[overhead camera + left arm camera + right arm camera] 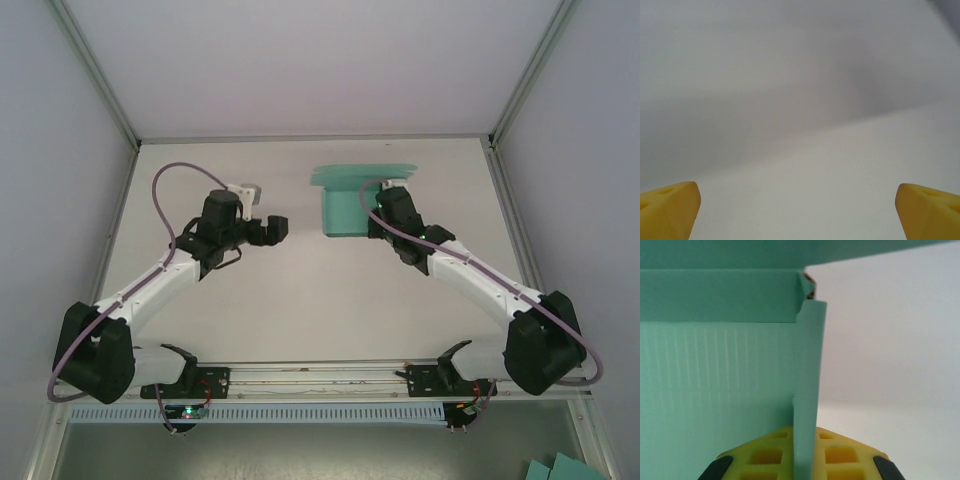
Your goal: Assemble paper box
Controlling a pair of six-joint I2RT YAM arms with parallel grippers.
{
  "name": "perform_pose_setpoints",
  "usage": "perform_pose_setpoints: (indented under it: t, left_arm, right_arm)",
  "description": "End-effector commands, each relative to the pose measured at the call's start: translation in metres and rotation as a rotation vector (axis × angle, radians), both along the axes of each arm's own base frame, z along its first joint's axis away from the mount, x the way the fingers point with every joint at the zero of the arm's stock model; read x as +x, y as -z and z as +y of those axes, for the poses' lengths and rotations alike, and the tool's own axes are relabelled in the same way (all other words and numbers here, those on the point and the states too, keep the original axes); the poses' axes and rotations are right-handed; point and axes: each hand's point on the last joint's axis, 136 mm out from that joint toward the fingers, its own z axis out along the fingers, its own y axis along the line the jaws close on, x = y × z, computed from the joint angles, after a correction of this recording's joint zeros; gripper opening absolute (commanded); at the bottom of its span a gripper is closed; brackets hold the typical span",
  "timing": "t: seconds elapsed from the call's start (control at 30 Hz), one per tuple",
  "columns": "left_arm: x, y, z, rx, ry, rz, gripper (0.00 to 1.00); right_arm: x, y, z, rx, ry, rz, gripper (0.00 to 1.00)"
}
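Note:
The right gripper lowers the paper box [345,205] to the table next, then it releases the box's upright side.
The teal-green paper box [345,205] is partly folded at the far middle of the table, with a flat flap stretching behind it. My right gripper [378,222] is at its right side, shut on an upright wall of the card. In the right wrist view the thin wall of the paper box [807,390] runs up from between the yellow fingertips [840,452], a broad ribbed panel on its left. My left gripper [272,229] hovers left of the box, apart from it. In the left wrist view its yellow fingertips [667,207] are spread wide with nothing between them.
White walls and metal frame posts [125,130] border the table on the left, right and back. Spare teal card [560,468] lies below the table's near edge at the bottom right. A rail [320,380] with both arm bases runs along the front.

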Motion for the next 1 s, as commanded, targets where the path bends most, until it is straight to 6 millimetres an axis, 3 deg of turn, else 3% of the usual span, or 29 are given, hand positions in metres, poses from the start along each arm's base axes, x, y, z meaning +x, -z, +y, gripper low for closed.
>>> perform_pose_setpoints:
  t: [0.0, 0.13, 0.3, 0.43, 0.53, 0.63, 0.77, 0.97]
  left_arm:
    - [-0.02, 0.03, 0.037, 0.138, -0.133, 0.097, 1.0]
    - [-0.028, 0.021, 0.041, 0.124, -0.149, 0.073, 1.0]
    - [-0.03, 0.018, 0.039, 0.1, -0.146, 0.062, 1.0]
    - [-0.031, 0.019, 0.04, 0.103, -0.146, 0.064, 1.0]
    - [-0.033, 0.02, 0.042, 0.109, -0.151, 0.066, 1.0]
    - [-0.034, 0.017, 0.042, 0.104, -0.147, 0.055, 1.0]
    - [-0.035, 0.011, 0.037, 0.08, -0.123, 0.038, 1.0]
    - [-0.032, 0.008, 0.031, 0.066, -0.1, 0.03, 1.0]
  right_arm:
    - [-0.015, 0.022, -0.019, -0.042, 0.08, 0.073, 0.0]
    - [-0.024, 0.062, -0.009, -0.014, 0.083, 0.198, 0.0]
    - [-0.028, 0.109, 0.026, -0.035, 0.038, 0.294, 0.0]
    - [-0.029, 0.136, 0.041, -0.094, 0.027, 0.367, 0.0]
    - [-0.032, 0.15, 0.042, -0.136, 0.04, 0.408, 0.07]
    - [-0.031, 0.144, 0.044, -0.145, 0.037, 0.406, 0.17]
    - [-0.026, 0.114, 0.045, -0.122, 0.025, 0.345, 0.45]
    - [-0.025, 0.086, 0.04, -0.062, 0.023, 0.286, 0.61]
